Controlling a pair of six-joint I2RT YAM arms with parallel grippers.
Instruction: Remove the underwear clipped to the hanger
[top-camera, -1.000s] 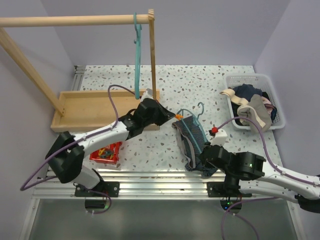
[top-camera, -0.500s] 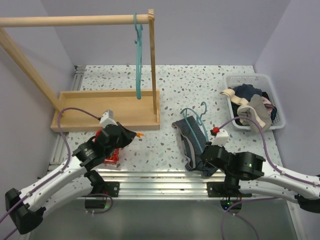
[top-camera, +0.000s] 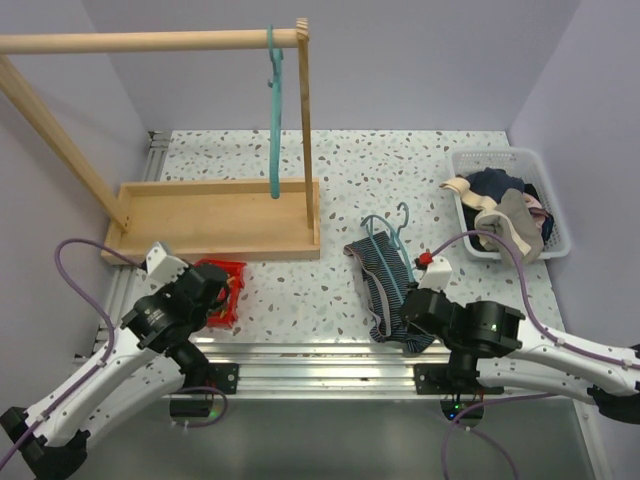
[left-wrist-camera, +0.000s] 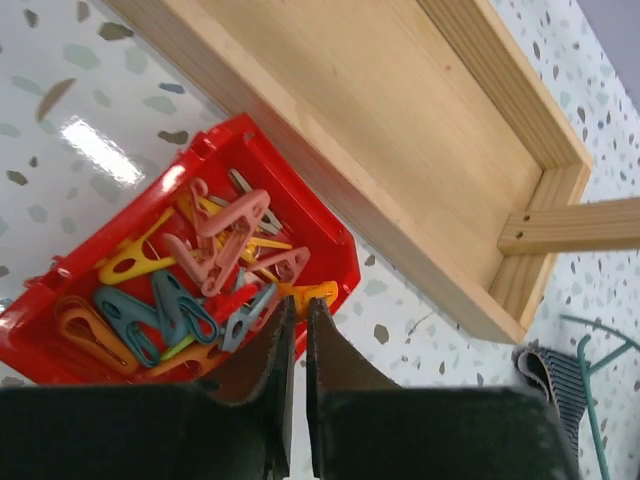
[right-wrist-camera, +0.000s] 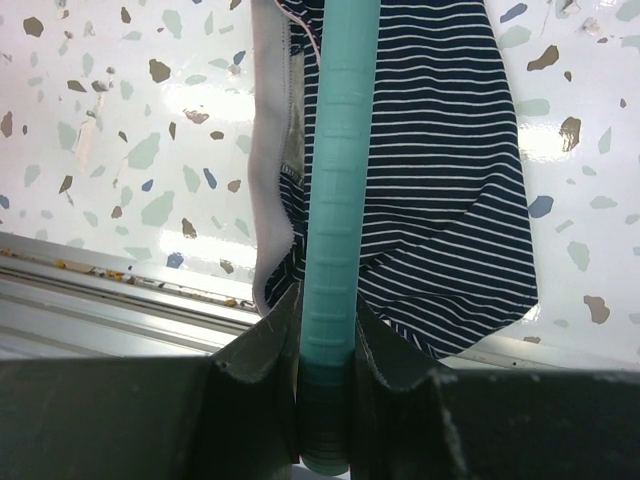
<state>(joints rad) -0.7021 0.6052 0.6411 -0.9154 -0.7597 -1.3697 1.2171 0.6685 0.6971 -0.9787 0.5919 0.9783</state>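
Note:
The hanger needs to be lifted outward by my right gripper next, hooked on the bar's free part (top-camera: 248, 39) and released, because that part is above, to the left in the top view.
The dark navy striped underwear (top-camera: 383, 280) lies on the table, beneath a teal hanger (top-camera: 392, 262). My right gripper (top-camera: 412, 318) is shut on the near end of the hanger's bar; in the right wrist view the hanger (right-wrist-camera: 335, 180) sits between the fingers of the gripper (right-wrist-camera: 327, 305), with the underwear (right-wrist-camera: 440, 150) under it. My left gripper (top-camera: 218, 292) is over the red tray (top-camera: 226, 270). In the left wrist view the gripper (left-wrist-camera: 298, 305) is shut on an orange clip (left-wrist-camera: 322, 293) at its tips. A grey-beige cloth (top-camera: 508, 214) lies in the white basket.
The red tray (left-wrist-camera: 300, 200) holds several coloured clips. A wooden rack with a box base (top-camera: 210, 215) stands at the back left, a second teal hanger (top-camera: 274, 110) hanging from its rail. A white basket (top-camera: 490, 153) of clothes stands at the right.
My left arm has pulled back from the hanger to the near left, carrying the orange clip to the red tray. The right gripper, hanger and navy underwear have stayed put.

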